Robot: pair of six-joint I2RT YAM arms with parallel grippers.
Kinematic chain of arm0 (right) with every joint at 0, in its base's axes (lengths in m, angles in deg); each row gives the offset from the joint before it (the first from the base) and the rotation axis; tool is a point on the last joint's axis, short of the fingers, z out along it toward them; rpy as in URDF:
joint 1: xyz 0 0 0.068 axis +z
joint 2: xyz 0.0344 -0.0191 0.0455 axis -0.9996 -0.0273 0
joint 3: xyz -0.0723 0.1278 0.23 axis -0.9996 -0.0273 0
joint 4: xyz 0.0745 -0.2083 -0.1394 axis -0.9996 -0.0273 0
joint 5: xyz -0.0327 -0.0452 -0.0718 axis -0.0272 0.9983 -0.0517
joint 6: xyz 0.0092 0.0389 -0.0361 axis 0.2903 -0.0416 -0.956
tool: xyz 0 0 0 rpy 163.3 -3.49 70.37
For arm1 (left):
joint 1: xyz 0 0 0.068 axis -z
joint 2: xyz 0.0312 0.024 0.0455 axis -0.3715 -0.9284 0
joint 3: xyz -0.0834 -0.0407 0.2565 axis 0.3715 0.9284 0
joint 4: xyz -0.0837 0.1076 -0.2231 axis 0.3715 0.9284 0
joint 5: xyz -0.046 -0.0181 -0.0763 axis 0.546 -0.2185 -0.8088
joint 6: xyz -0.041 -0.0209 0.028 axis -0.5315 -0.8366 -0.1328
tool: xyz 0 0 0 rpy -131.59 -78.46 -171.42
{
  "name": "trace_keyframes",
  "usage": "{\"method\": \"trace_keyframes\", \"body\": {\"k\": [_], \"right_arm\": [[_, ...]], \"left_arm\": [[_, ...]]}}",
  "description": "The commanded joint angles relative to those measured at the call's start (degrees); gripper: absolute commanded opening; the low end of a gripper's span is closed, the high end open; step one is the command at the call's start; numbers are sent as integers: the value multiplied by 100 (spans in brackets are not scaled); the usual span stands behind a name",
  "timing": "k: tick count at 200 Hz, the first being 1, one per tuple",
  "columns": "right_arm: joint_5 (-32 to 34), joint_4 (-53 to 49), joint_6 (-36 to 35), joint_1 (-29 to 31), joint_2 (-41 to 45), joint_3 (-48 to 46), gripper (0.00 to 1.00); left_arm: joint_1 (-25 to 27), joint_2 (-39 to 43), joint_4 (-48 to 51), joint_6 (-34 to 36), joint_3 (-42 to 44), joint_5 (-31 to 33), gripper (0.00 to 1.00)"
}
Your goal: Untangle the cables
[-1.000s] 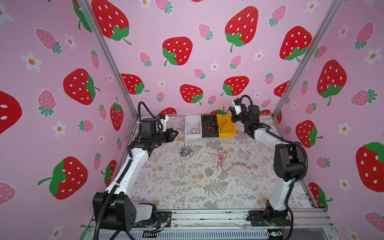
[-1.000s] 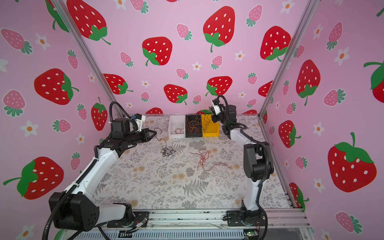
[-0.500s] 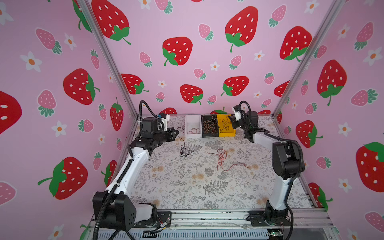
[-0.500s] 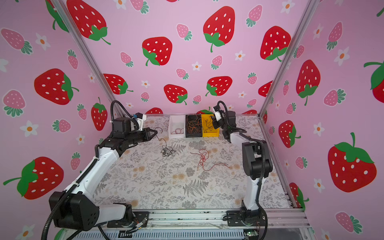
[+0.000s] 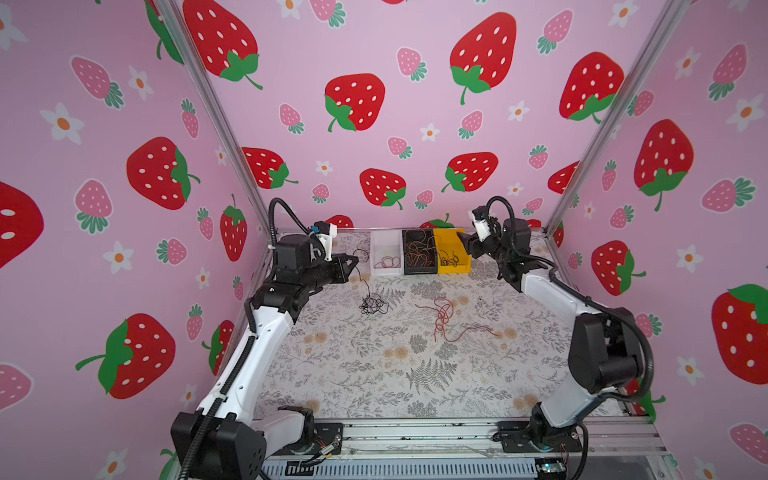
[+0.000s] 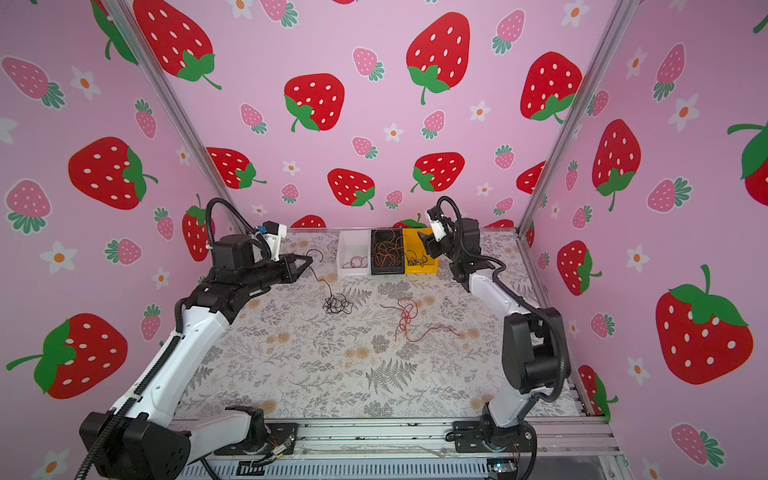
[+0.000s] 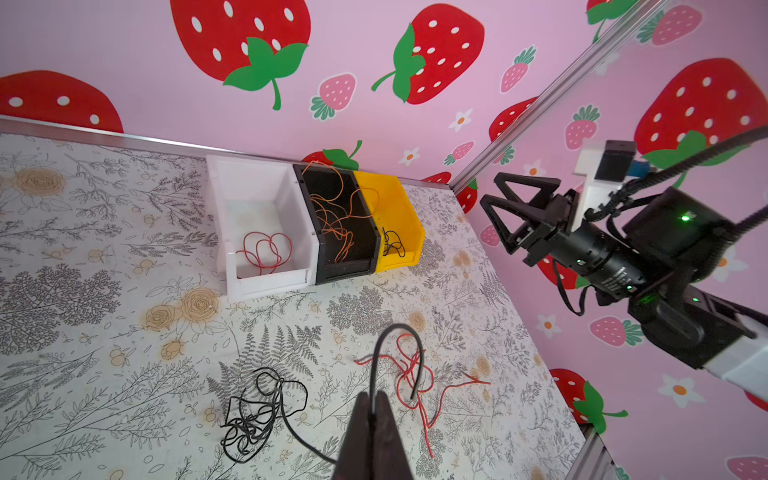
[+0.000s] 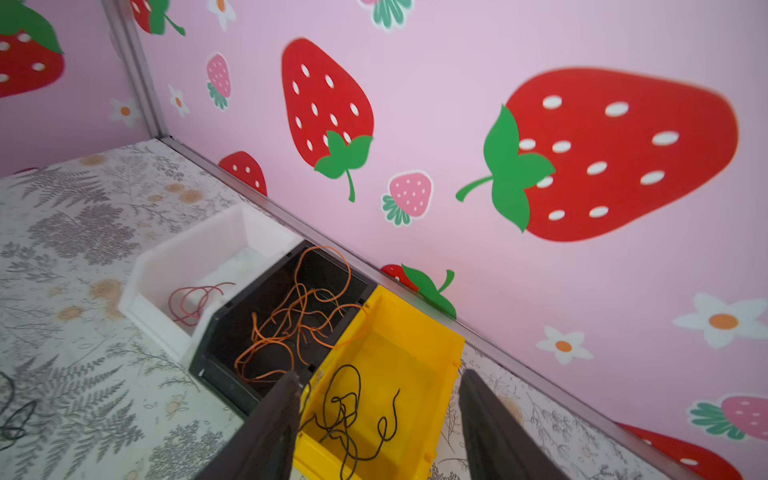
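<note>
The right gripper moves down and back from the yellow bin (image 8: pixel 432 332) onto the black tangle on the mat (image 8: pixel 14 414) next, because my left gripper holds that cable's end.
My left gripper (image 7: pixel 376 400) is shut on one end of a thin black cable, which arches up from the tips. The same cable trails down to a black tangle (image 5: pixel 373 304) on the mat. In both top views this gripper (image 6: pixel 309 261) hangs above the mat's far left. A loose red cable (image 5: pixel 444 315) lies right of the tangle. My right gripper (image 8: pixel 380 376) stands open over the yellow bin (image 8: pixel 432 332), nothing between its fingers. A curly black cable (image 8: pixel 345 411) lies inside that bin.
Three bins stand side by side against the back wall: a white bin (image 5: pixel 380 240) holding a red cable (image 8: pixel 191 299), a black bin (image 5: pixel 419 272) holding orange cables (image 8: pixel 291 316), and the yellow bin (image 5: pixel 448 235). Pink walls close in the left, back and right sides.
My right gripper has shifted a little over the yellow bin and opened, and a black cable now lies in the bin. The left gripper has risen a little, shut on its cable.
</note>
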Motion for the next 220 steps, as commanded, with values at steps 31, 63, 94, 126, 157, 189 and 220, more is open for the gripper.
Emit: {"method": "trace_keyframes", "body": {"k": [31, 63, 94, 126, 157, 189, 220], "right_arm": [[-837, -1068, -147, 1093, 912, -867, 60], [-1403, -732, -4, 2014, 849, -1527, 56], [-1651, -329, 108, 2322, 414, -1741, 53], [-1758, -83, 62, 2400, -11, -1601, 53], [-1801, -18, 136, 2416, -476, -1266, 54], [-2216, 233, 285, 2433, -847, -986, 53], [-2508, -29, 248, 2486, -1165, -664, 51]], "left_arm": [[298, 178, -59, -11, -310, 10, 0], [482, 242, -99, 9, -564, -21, 0], [685, 262, -105, 61, -802, -60, 0], [799, 264, -132, 105, -956, -111, 0], [914, 217, -191, 114, -1129, -69, 0], [1040, 180, -218, 158, -1248, -18, 0], [1102, 146, -286, 176, -1366, 25, 0]]}}
